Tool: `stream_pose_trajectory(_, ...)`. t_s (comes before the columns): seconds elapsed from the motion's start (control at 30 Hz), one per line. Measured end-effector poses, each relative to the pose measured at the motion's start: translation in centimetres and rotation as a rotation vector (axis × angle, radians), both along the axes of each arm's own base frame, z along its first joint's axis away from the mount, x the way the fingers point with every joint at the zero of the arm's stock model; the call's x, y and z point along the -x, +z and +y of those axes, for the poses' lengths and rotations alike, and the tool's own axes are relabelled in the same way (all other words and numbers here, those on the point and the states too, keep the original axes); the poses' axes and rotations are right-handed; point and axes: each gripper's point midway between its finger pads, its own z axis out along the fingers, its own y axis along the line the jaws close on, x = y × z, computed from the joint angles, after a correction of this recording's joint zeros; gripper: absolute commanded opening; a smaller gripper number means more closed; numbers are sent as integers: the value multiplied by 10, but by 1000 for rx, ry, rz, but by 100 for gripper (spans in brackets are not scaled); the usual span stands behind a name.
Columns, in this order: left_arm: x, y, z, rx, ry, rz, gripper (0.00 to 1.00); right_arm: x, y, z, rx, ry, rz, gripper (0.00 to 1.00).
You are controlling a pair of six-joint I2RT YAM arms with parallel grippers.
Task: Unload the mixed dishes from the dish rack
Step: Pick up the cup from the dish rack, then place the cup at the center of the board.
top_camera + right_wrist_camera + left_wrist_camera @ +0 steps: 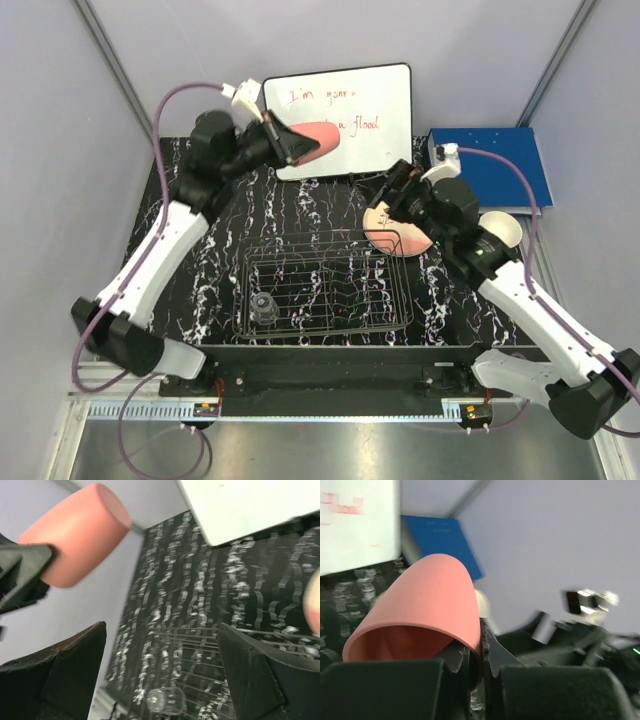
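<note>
My left gripper turns the sideways pink cup upright next. Then it sets the cup down onto the tabletop between whiteboard and dish rack, because that part of the tabletop is empty.
The pink cup (320,140) hangs on its side high over the table's back, in front of the whiteboard. My left gripper (292,144) is shut on its rim; in the left wrist view the cup (420,605) has its wall pinched between the fingers of the left gripper (482,652). My right gripper (398,188) stands open, nothing between its fingers, above a cream plate with a pink band (397,236) at the back right corner of the dish rack (390,318). A small clear glass (263,307) stands in the rack's front left. The right wrist view shows the open right gripper (160,672), the cup (75,535) and the glass (165,700).
A whiteboard (370,100) with red writing leans at the back. A blue box (500,165) sits at the back right. A cream bowl (503,228) lies to the right of the right arm. Grey walls close in on both sides.
</note>
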Motion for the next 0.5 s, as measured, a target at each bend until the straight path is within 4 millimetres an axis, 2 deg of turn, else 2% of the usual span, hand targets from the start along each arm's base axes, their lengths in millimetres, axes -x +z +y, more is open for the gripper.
stream_pose_trajectory(0.1, -36, -17, 6, -147, 102, 38, 0, 3, -12, -24, 73, -93, 31, 98)
stream_pose_trajectory(0.17, -61, -45, 9, -258, 155, 91, 0, 4, -19, -34, 109, -126, 48, 98)
stream_pose_trajectory(0.27, -90, -101, 17, -430, 211, 197, 0, 8, -34, -44, 157, -153, 76, 97)
stream_pose_trajectory(0.4, -107, -172, 30, -639, 236, 335, 0, 14, -53, -50, 204, -159, 113, 97)
stream_pose_trajectory(0.5, -119, -202, 38, -760, 242, 392, 0, 16, -66, -52, 229, -157, 135, 97)
